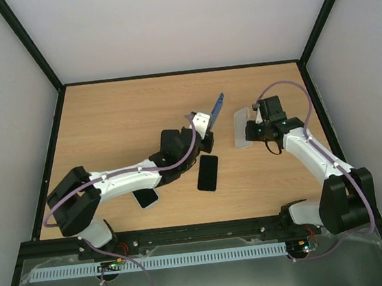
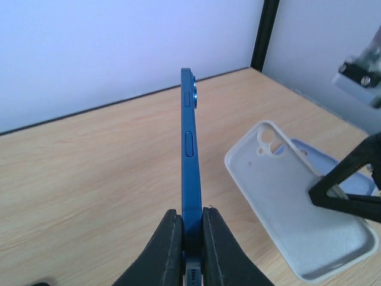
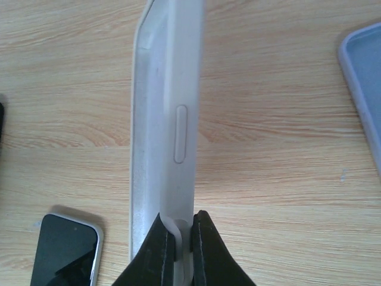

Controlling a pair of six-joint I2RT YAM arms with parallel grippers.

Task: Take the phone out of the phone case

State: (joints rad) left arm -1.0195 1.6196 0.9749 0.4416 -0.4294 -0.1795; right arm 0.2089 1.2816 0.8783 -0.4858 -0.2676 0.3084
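My left gripper next lowers the blue phone, rolling it flat, to the bare tabletop beyond the black phone and releases it, since the white case is off.
My left gripper is shut on the lower end of a blue phone and holds it edge-up above the table; in the left wrist view the phone stands bare between my fingers. My right gripper is shut on the wall of an empty white phone case, to the right of the phone and apart from it. The case's open inside shows in the left wrist view. In the right wrist view the case is edge-on in my right gripper.
A black phone lies flat on the table in front of the left gripper. A white-rimmed phone lies by the left arm's forearm. A light blue case lies on the table beyond the white case, also in the left wrist view.
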